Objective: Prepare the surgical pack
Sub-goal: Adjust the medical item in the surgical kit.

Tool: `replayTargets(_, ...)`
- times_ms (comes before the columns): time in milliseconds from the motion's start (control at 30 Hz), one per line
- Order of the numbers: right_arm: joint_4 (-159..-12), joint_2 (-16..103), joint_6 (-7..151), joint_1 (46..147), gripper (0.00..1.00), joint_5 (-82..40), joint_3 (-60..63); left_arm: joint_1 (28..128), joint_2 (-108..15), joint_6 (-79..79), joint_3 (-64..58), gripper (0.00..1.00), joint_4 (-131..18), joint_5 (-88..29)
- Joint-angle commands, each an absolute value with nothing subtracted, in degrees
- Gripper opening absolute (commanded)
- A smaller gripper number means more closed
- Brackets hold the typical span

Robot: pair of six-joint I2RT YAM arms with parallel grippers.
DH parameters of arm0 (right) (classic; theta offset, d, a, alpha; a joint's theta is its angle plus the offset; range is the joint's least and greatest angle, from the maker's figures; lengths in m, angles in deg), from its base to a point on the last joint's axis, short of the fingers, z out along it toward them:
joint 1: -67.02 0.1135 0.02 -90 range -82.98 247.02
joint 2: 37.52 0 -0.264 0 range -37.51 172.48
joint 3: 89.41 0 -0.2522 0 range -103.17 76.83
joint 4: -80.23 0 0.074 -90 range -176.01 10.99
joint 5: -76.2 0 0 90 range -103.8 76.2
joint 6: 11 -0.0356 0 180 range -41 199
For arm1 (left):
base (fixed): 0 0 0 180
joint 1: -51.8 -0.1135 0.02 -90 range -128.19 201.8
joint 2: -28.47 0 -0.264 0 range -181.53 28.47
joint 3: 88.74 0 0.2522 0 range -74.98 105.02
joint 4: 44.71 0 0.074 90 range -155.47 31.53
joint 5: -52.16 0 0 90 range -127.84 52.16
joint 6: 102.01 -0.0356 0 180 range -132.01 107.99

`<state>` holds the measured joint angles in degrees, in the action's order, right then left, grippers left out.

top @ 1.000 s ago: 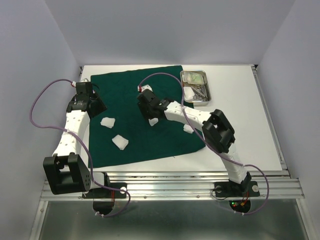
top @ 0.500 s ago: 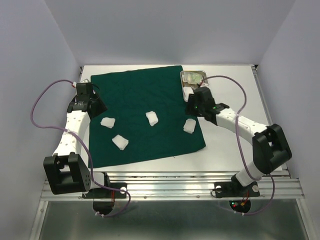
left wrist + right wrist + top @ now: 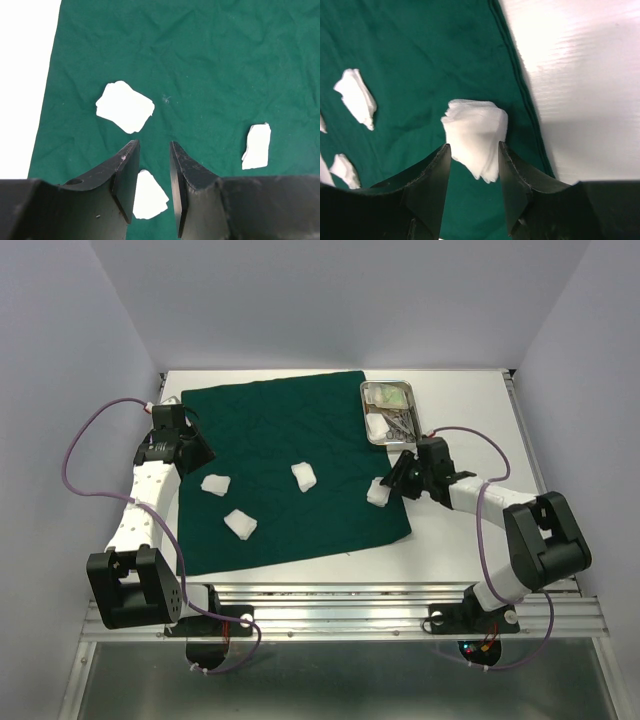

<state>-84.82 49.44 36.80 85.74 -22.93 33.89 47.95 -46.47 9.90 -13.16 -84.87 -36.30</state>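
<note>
The pad beside the drape's hem has one end between my open fingers, so my right gripper moves straight down over that end [image 3: 379, 496] [image 3: 482, 158] and closes next.
The dark green drape [image 3: 290, 455] lies spread on the white table. Four white gauze pads lie on it: left [image 3: 215, 484], front left [image 3: 240, 524], centre [image 3: 304, 476] and right edge [image 3: 378, 493]. The steel tray [image 3: 411, 420] at the back right holds metal instruments, gauze and packets. My right gripper [image 3: 393, 482] is open, low over the drape, its jaws straddling the right-edge pad [image 3: 475, 135]. In its wrist view the gripper [image 3: 474, 151] has the drape's hem to the right. My left gripper [image 3: 192, 447] is open and empty above the drape's left part, with a pad [image 3: 149, 196] seen below its fingers [image 3: 125, 170].
Bare white table [image 3: 480, 440] lies right of the drape and tray. Grey walls enclose the back and sides. The left wrist view shows two more pads [image 3: 125, 106] [image 3: 257, 146] and bare table [image 3: 20, 75] past the drape's left edge.
My right arm swung from the drape's centre, leaving a pad there, past the tray, and came down around the pad at the drape's right edge. The left arm has not moved.
</note>
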Motion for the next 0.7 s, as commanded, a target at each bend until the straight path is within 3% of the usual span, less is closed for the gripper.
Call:
replayTargets(0,-92.2,50.6,33.7,85.2,0.48,-26.1,33.9,48.2,-45.3,9.5,-13.4,0.41,-84.1,-36.1)
replayTargets(667,-94.4,49.9,29.9,85.2,0.56,-23.4,39.5,48.1,-46.1,9.8,-13.1,0.41,-84.0,-36.1)
